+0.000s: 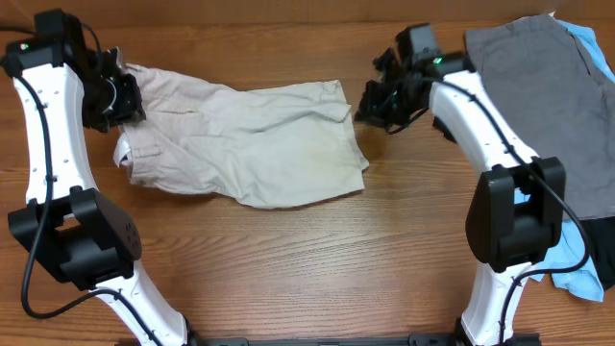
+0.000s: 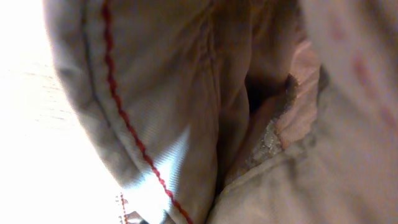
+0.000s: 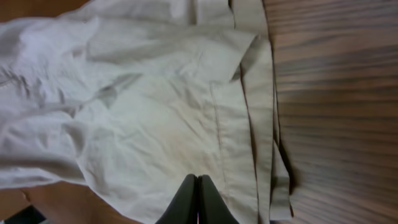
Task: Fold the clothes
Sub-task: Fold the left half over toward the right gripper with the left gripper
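Note:
The shorts (image 1: 259, 139) lie stretched out. My left gripper will next move the waistband it holds to the right in the overhead view, over the leg hem (image 1: 351, 135), and release it.
The light beige khaki shorts (image 1: 259, 139) lie spread across the wooden table, waistband to the left. My left gripper (image 1: 120, 101) is at the middle of the waistband and seems shut on the fabric. The left wrist view is filled with beige cloth and red stitching (image 2: 186, 93), and the fingers are hidden. My right gripper (image 1: 370, 101) hovers at the shorts' right leg hem. Its black fingers (image 3: 198, 186) are shut with nothing between them, above the cloth (image 3: 155, 112).
A grey garment (image 1: 538, 86) lies at the back right over a light-blue one (image 1: 581, 284), with a black garment (image 1: 601, 250) at the right edge. Bare wood (image 1: 317, 259) lies in front of the shorts.

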{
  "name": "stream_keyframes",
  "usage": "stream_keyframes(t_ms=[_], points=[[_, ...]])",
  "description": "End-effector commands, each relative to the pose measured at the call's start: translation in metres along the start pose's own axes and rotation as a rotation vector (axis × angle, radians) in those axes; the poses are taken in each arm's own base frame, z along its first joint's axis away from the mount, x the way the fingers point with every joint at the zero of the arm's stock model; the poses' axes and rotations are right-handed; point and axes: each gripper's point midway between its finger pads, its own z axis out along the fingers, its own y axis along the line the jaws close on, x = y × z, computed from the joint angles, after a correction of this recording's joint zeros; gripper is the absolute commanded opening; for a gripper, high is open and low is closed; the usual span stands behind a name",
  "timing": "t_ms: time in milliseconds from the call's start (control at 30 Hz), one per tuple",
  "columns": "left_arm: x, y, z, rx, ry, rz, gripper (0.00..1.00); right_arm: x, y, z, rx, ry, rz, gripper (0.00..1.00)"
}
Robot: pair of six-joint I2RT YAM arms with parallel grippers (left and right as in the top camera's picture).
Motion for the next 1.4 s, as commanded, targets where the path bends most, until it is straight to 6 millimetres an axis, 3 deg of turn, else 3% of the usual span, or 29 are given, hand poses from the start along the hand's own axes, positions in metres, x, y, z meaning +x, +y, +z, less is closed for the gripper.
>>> stream_keyframes(t_ms=[0,167,267,467,700,833,933,1100,1300,1367], points=[[-0.007,-0.016,-0.024,0.003,-0.066,0.063,0.04,0.022,0.014,0.027,-0.036,0.04,0.065,0.04],[-0.011,-0.03,-0.027,0.007,-0.088,0.097,0.04,0.031,0.014,0.065,-0.061,0.003,0.142,0.04],[-0.015,-0.039,-0.039,0.011,-0.117,0.117,0.04,0.032,-0.011,0.081,-0.012,-0.055,0.219,0.04],[-0.016,-0.062,-0.058,-0.014,-0.169,0.181,0.04,0.032,-0.027,0.098,-0.002,-0.077,0.228,0.04],[0.001,-0.123,-0.05,0.022,-0.142,0.331,0.04,0.051,-0.051,0.132,0.011,0.015,0.319,0.04],[0.01,-0.179,-0.045,0.078,-0.167,0.398,0.04,0.049,-0.051,0.133,0.0,0.012,0.322,0.04],[0.017,-0.209,-0.038,0.105,-0.174,0.433,0.04,0.05,-0.05,0.133,-0.006,0.016,0.321,0.04],[0.033,-0.254,-0.002,0.126,-0.125,0.483,0.04,0.05,-0.049,0.133,-0.009,0.017,0.321,0.04],[0.057,-0.293,0.085,0.118,0.008,0.46,0.06,0.049,-0.048,0.133,-0.017,0.018,0.319,0.04],[0.062,-0.297,0.104,0.113,0.035,0.447,0.1,0.048,-0.045,0.133,-0.034,0.017,0.309,0.04]])
